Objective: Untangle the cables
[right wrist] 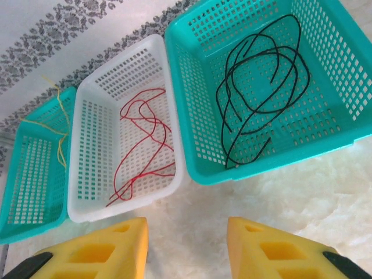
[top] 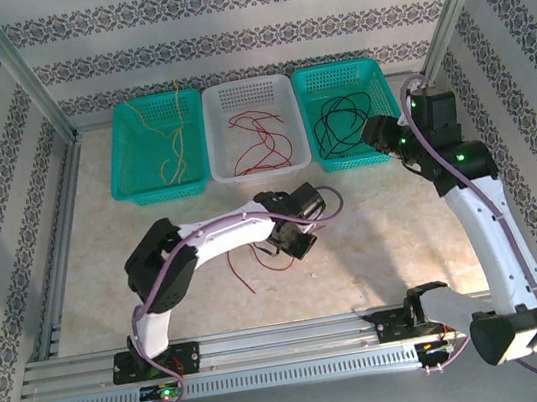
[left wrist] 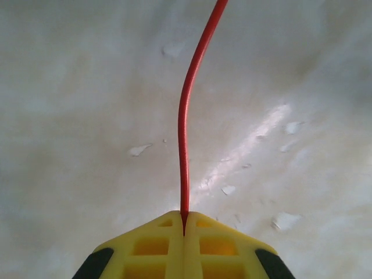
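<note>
Next, the left gripper carries the loose red cable up and away from my base, then releases it over the white basket.
My left gripper (left wrist: 183, 224) is shut on a loose red cable (left wrist: 185, 116), which runs straight out from its yellow fingertips over the pale table. From above, that gripper (top: 300, 242) sits low at the table's middle, with red cable strands (top: 243, 272) trailing beside it. My right gripper (right wrist: 187, 232) stands open with nothing between its fingers, hovering in front of the baskets (top: 377, 132). More red cables (right wrist: 142, 136) lie in the white basket (right wrist: 125, 203), black cables (right wrist: 261, 87) in the right teal basket (right wrist: 273, 163), and yellow cables (right wrist: 58, 136) in the left teal basket (right wrist: 29, 174).
The three baskets stand in a row at the back of the table: teal (top: 161, 193), white (top: 260, 175), teal (top: 349, 163). A metal frame rail (top: 269, 342) runs along the near edge, and patterned walls close in the sides.
</note>
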